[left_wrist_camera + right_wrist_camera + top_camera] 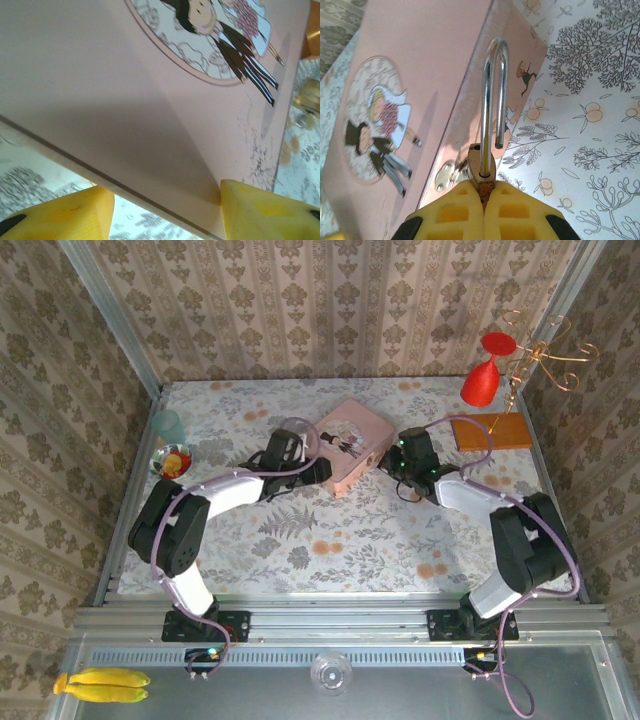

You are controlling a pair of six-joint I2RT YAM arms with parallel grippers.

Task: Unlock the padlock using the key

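Note:
My right gripper draws back next, lowers the padlock [481, 162] and releases it on open tabletop clear of the pink tin, back from and below the gripper.
The small brass padlock [481, 162] is pinched by its body between the yellow fingers of my right gripper [482, 187], which is shut on it. Its silvery shackle [492, 90] stands up with one end free of the body, beside the side of the pink picture tin [420, 75]. A shiny hasp [445, 175] shows on that side of the tin. My left gripper [167, 195] holds the opposite corner of the pink tin [150, 100], one finger on each side. From above, the tin [350, 445] lies mid-table between the left gripper [318, 470] and the right gripper [392, 462]. The key is out of view.
A red goblet [482, 380] and a gold wire stand [545, 355] are at the back right, with an orange-brown board [490, 432] beside them. A teal cup [168, 425] and a small fruit bowl [172, 460] sit at the left edge.

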